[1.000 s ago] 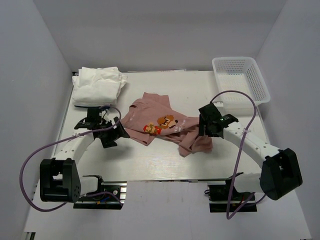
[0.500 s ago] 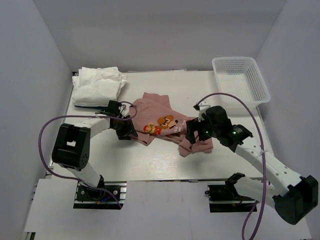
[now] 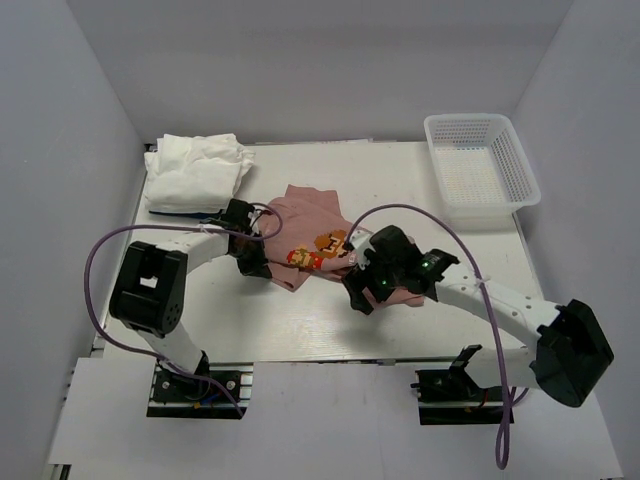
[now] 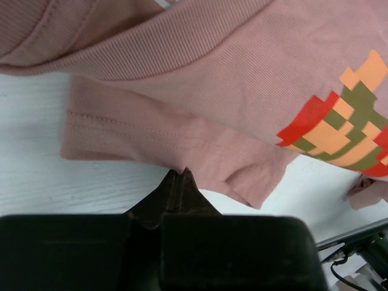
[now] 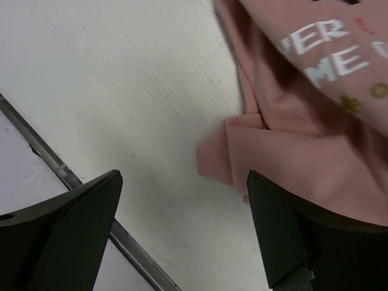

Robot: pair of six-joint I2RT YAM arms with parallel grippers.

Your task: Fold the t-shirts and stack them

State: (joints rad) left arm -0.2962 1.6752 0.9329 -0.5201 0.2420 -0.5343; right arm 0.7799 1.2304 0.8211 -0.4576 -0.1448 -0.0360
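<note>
Next, my right gripper comes down onto the shirt's folded pink corner [image 5: 214,156] and closes its fingers there, since that corner is below it, just ahead of its open gap.
A dusty-pink t-shirt [image 3: 318,232] with a pixel-character print [image 4: 342,124] lies crumpled in the middle of the table. My left gripper [image 3: 253,264] sits at its left edge, and in the left wrist view the fingers [image 4: 182,174] are shut, pinching the shirt's stitched hem [image 4: 151,142]. My right gripper [image 3: 358,292] hovers open at the shirt's near right side. In the right wrist view the open gripper [image 5: 183,182] has a folded pink corner [image 5: 218,159] just ahead of its gap, nothing gripped. White folded t-shirts [image 3: 195,170] rest at the back left.
A white mesh basket [image 3: 482,165] stands at the back right corner. The table's near metal rail [image 5: 91,200] runs just under my right gripper. Bare white table [image 3: 300,320] lies between the shirt and the arm bases.
My left gripper went from open to shut on the pink shirt's left hem. My right arm swung left and lower, coming to the shirt's near edge with its jaws still open.
</note>
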